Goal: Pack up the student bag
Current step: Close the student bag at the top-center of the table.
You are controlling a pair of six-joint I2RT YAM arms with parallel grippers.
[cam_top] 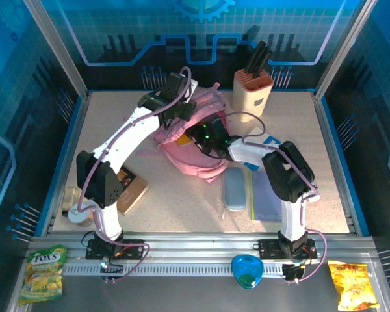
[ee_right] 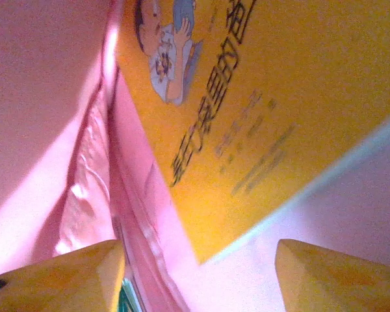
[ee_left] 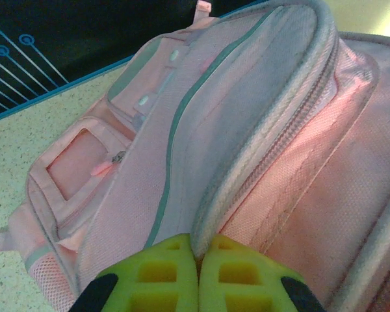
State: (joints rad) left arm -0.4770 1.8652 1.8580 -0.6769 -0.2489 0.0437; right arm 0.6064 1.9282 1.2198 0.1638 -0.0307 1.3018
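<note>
I need to lower my left gripper back over the bag's opening (cam_top: 184,143) next and release the bag's grey zipped rim, since the opening is below the gripper and nearer my base.
The pink student bag (cam_top: 196,161) lies in the middle of the table with its main mouth held open. My left gripper (cam_top: 184,109) is over its far side, shut on the bag's grey zipped rim (ee_left: 260,143), which runs down between the green fingers (ee_left: 162,273). In the left wrist view the gripper (ee_left: 198,250) pinches that rim and the front pockets of the bag (ee_left: 84,162) lie to the left. My right gripper (cam_top: 203,135) reaches into the bag's mouth. In the right wrist view it (ee_right: 198,260) stands open inside the pink lining (ee_right: 39,97), with an orange book (ee_right: 266,97) lying just beyond its fingertips, not gripped.
A knife block (cam_top: 253,91) stands at the back right. A grey pencil case (cam_top: 234,188) and a pale notebook (cam_top: 268,195) lie right of the bag. A brown packet (cam_top: 132,188) lies by the left arm. Snack bags (cam_top: 44,270) (cam_top: 352,283) and a blue heart-shaped case (cam_top: 249,272) sit on the front rail.
</note>
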